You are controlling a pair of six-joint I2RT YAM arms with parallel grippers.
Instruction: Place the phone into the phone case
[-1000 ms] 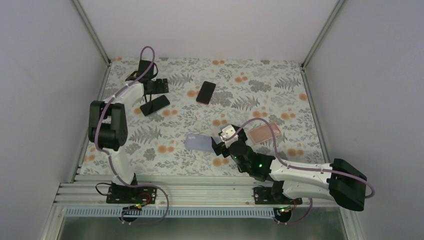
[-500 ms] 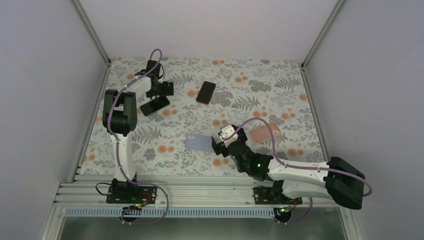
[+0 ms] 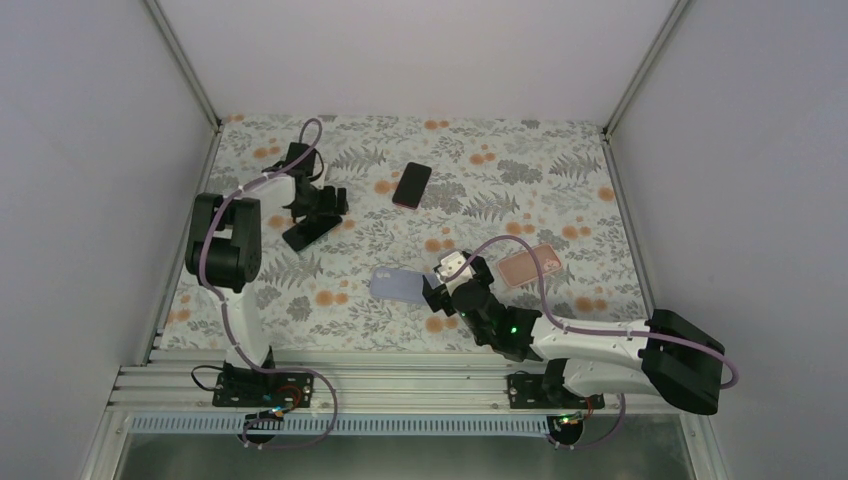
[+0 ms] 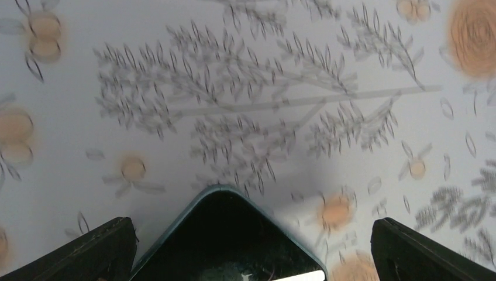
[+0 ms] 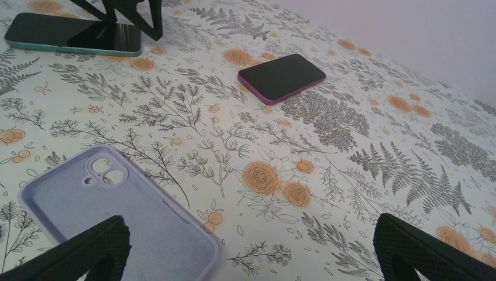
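Note:
My left gripper needs to move back over the middle of the black phone [image 3: 311, 232] and close across it, because most of the phone's body is back from my fingers.
A black phone with a teal edge [image 3: 310, 231] lies at the left back of the table. My left gripper [image 3: 318, 204] is open and low over its far end. In the left wrist view one corner of the phone [image 4: 225, 240] sits between the spread fingers [image 4: 76, 252], the left one touching its edge. A lavender phone case [image 3: 399, 285] lies open side up at mid-table. My right gripper [image 3: 436, 291] is open at its right edge. In the right wrist view the case [image 5: 117, 216] lies by the left finger [image 5: 70, 252]. The gripper [image 5: 251, 257] is empty.
A second black phone with a pink edge [image 3: 411, 184] lies at the back centre and also shows in the right wrist view [image 5: 281, 76]. An orange-pink case [image 3: 528, 265] lies to the right of my right gripper. The floral mat is walled on three sides.
My left arm has swung and its gripper has come down toward the near side onto the teal-edged phone, which has shifted slightly nearer. The right arm has barely moved.

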